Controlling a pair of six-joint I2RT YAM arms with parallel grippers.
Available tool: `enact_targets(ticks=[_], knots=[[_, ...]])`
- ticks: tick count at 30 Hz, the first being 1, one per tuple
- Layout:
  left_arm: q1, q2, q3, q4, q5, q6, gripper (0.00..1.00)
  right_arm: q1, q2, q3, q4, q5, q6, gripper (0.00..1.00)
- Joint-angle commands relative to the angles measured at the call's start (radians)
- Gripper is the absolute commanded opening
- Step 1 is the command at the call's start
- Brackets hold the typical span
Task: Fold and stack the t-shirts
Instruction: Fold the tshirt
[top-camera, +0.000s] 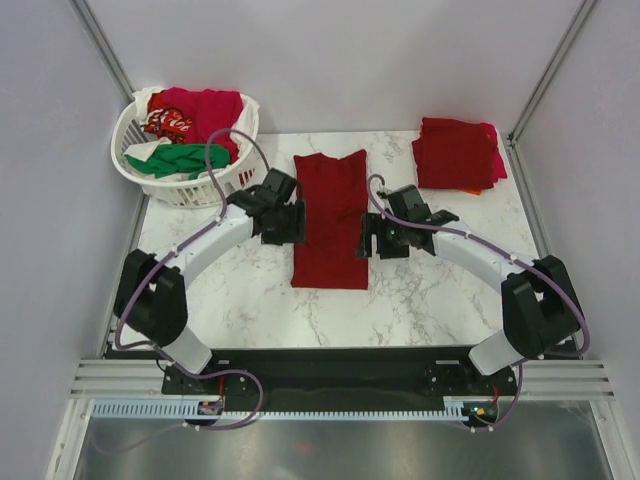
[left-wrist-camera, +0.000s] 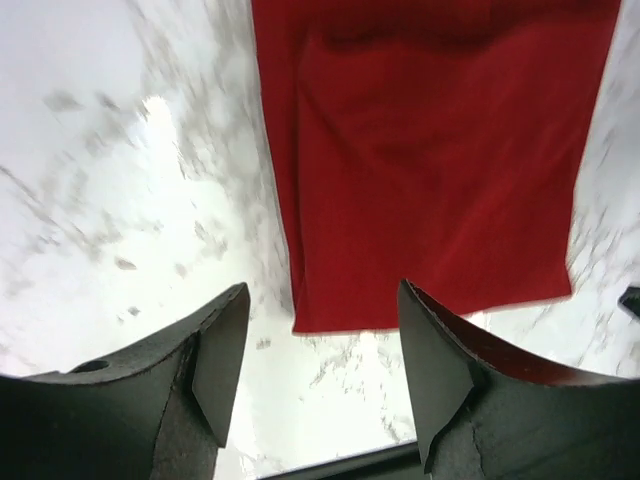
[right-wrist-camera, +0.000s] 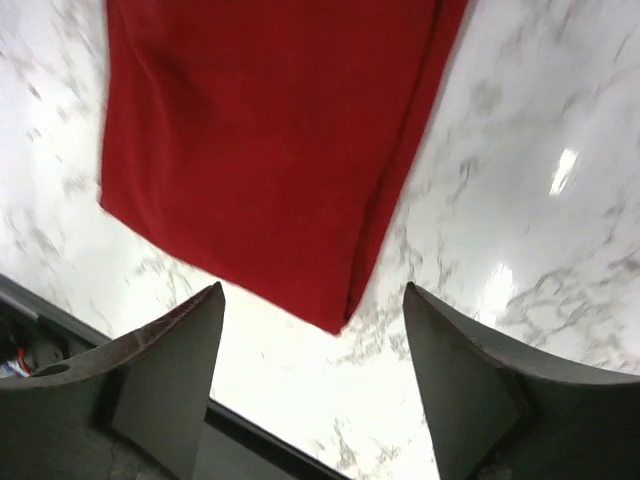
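Note:
Next, my right gripper moves back and down onto the dark red t-shirt's near corner (top-camera: 366, 286) (right-wrist-camera: 335, 318) on the stack's side, as that corner lies below its open fingers and further back.
A dark red t-shirt (top-camera: 330, 220) lies flat mid-table, folded into a long narrow strip; its near end shows in the left wrist view (left-wrist-camera: 430, 160) and the right wrist view (right-wrist-camera: 270, 150). My left gripper (top-camera: 283, 222) hovers at the strip's left edge, open and empty (left-wrist-camera: 322, 300). At the strip's right edge my right gripper (top-camera: 375, 236) is also open with nothing between its fingers (right-wrist-camera: 312, 300). A stack of folded red and pink t-shirts (top-camera: 457, 154) sits at the back right. More t-shirts, red, green and white, fill the basket (top-camera: 195, 190).
The white lattice laundry basket stands at the back left corner. Grey walls close in the table on three sides. The black front rail (top-camera: 330, 375) with both arm bases runs along the near edge.

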Motion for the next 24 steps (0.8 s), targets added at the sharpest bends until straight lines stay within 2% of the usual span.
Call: enact_targets(ticks=[1, 4, 9, 14, 18, 19, 22, 23, 24], knots=[[-0.006, -0.101, -0.234, 0.133, 0.174, -0.045, 0.68, -0.005, -0.074, -0.122, 0.106, -0.124, 0.006, 0.82], [-0.006, -0.142, -0.371, 0.246, 0.254, -0.064, 0.7, -0.005, -0.078, -0.206, 0.161, -0.179, 0.003, 0.84], [-0.006, -0.183, -0.5, 0.375, 0.305, -0.094, 0.69, -0.005, -0.044, -0.314, 0.27, -0.241, 0.039, 0.83], [-0.006, -0.197, -0.548, 0.406, 0.296, -0.102, 0.67, -0.005, -0.007, -0.364, 0.339, -0.259, 0.061, 0.79], [-0.006, -0.203, -0.57, 0.407, 0.284, -0.097, 0.66, -0.005, 0.04, -0.392, 0.382, -0.255, 0.061, 0.66], [-0.006, -0.212, -0.573, 0.406, 0.282, -0.097, 0.66, -0.005, 0.047, -0.398, 0.389, -0.247, 0.058, 0.65], [-0.006, -0.226, -0.584, 0.406, 0.271, -0.099, 0.66, -0.005, 0.079, -0.414, 0.416, -0.241, 0.047, 0.47], [-0.006, -0.228, -0.585, 0.406, 0.267, -0.096, 0.66, -0.005, 0.088, -0.414, 0.419, -0.241, 0.043, 0.3], [-0.006, -0.228, -0.588, 0.406, 0.264, -0.096, 0.66, -0.005, 0.103, -0.414, 0.422, -0.244, 0.039, 0.25]])
